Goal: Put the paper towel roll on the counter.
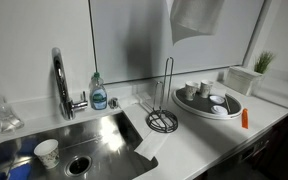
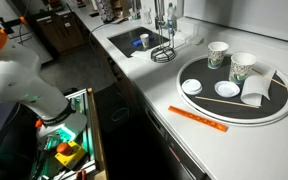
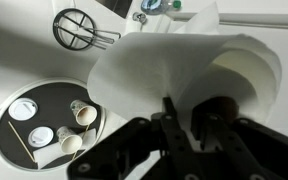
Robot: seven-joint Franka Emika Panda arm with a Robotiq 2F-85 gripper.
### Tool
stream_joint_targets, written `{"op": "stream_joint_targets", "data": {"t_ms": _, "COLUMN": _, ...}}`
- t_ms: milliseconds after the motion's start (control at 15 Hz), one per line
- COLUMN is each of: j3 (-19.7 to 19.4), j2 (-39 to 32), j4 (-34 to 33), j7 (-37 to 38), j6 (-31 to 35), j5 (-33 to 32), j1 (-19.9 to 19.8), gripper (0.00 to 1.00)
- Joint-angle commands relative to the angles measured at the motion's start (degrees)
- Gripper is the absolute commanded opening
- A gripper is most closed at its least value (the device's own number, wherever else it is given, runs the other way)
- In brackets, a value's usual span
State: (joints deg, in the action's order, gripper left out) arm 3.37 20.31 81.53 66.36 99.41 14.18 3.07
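Note:
Next, my gripper moves down and back with the roll [image 1: 196, 15], as the bare counter beside the wire holder lies below it and is clear of cups.
The white paper towel roll [image 3: 184, 60] fills the wrist view, with a loose sheet sticking up toward the top. My gripper [image 3: 189, 108] is shut on the roll's wall, one finger inside the hollow core and one outside. In an exterior view the roll [image 1: 196, 15] hangs high above the white counter [image 1: 199, 138], with the gripper out of frame. The empty wire towel holder [image 1: 164, 112] stands on the counter between sink and tray. It shows also in the other exterior view [image 2: 164, 50] and in the wrist view [image 3: 76, 27], far below.
A round dark tray [image 1: 197, 110] with cups and cup lids sits beside the holder; it also shows in the wrist view [image 3: 54, 100]. An orange item [image 1: 245, 118] lies next to it. A steel sink [image 1: 104, 135], faucet [image 1: 60, 85] and soap bottle [image 1: 99, 92] are nearby.

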Motion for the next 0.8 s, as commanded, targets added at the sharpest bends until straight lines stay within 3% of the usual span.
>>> {"op": "stream_joint_targets", "data": {"t_ms": 0, "j3": 0.5, "j2": 1.4, "j4": 1.8, "j7": 3.7, "j6": -0.3, "j5": -2.1, "j1": -3.5, "gripper": 0.05}}
{"op": "stream_joint_targets", "data": {"t_ms": 267, "j3": -1.1, "j2": 4.5, "j4": 14.0, "j7": 4.8, "j6": 3.9, "j5": -0.5, "j1": -4.1, "gripper": 0.05}}
{"op": "stream_joint_targets", "data": {"t_ms": 733, "j3": 1.7, "j2": 8.6, "j4": 36.7, "j7": 12.1, "j6": 16.5, "j5": 2.7, "j1": -5.4, "gripper": 0.05}}
